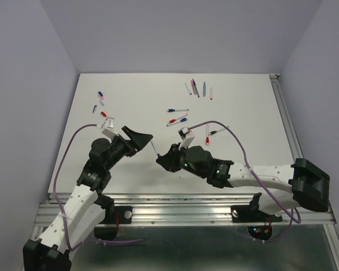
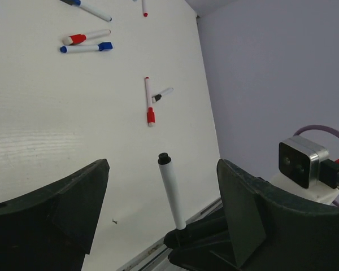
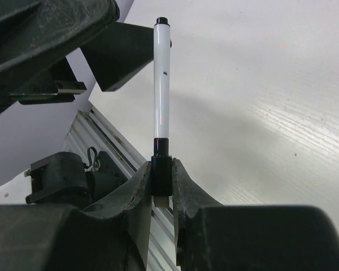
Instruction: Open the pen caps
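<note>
I need to move my right gripper outward and down to the bare tabletop near the red loose piece and let go of the black pen cap there, because small pieces lie there.
My right gripper (image 3: 162, 165) is shut on the black pen cap (image 3: 161, 169) of a slim white pen barrel (image 3: 161, 79). It holds the pen above the table, pointing at my left gripper (image 1: 142, 137). In the left wrist view the barrel (image 2: 173, 195) stands up from the right gripper's fingertips (image 2: 187, 237). Its dark end lies between my left gripper's (image 2: 162, 166) open jaws, which do not touch it. In the top view the pen (image 1: 153, 148) bridges the gap between the left gripper and the right gripper (image 1: 163, 160).
Several more pens lie on the white table: a group without caps at the back right (image 1: 198, 87), and capped ones nearer, two blue and a red one mid-table (image 1: 178, 116), a red and a black one (image 1: 209, 134) by the right arm's purple cable. Small loose pieces (image 1: 100, 101) lie at the back left.
</note>
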Controlling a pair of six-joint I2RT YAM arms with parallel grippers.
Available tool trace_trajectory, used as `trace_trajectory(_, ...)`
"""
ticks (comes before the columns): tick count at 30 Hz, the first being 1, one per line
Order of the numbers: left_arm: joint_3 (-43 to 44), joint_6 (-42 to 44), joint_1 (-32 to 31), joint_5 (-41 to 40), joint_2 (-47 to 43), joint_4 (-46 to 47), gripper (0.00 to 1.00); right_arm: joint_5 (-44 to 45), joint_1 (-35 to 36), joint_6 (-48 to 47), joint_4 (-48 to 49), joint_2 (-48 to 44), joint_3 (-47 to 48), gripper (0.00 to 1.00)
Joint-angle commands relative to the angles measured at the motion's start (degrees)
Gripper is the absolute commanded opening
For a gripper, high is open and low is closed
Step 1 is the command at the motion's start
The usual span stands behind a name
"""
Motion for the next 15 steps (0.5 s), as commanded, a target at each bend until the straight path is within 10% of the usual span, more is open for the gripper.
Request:
trace_trajectory(1, -0.2, -2.6, -1.7, 1.7, -1.8, 5.1, 0.88, -0.1, -0.5, -1.6, 5.7, 1.2, 5.6, 0.01)
trace_trajectory(6, -0.2, -2.8, -3.6, 1.2, -0.2, 6.0, 0.80, -1.7, -1.0, -1.9, 8.2, 3.1, 7.2, 0.01)
trace_trajectory(9, -0.2, -3.5, -5.3, 1.0, 1.0, 7.4, 0.60, -2.2, -1.2, -2.2, 8.4, 4.2, 8.8, 0.01)
trace_trajectory(12, -0.2, -4.4, -6.5, 0.4, 1.1, 8.3, 0.04, -2.3, -1.7, -2.5, 8.3, 5.2, 9.9, 0.01)
trace_trajectory(15, 0.0, -5.4, -7.2, -1.0, 1.2, 8.6, 0.00, -4.7, -1.7, -2.3, 7.6, 5.5, 10.1, 0.01)
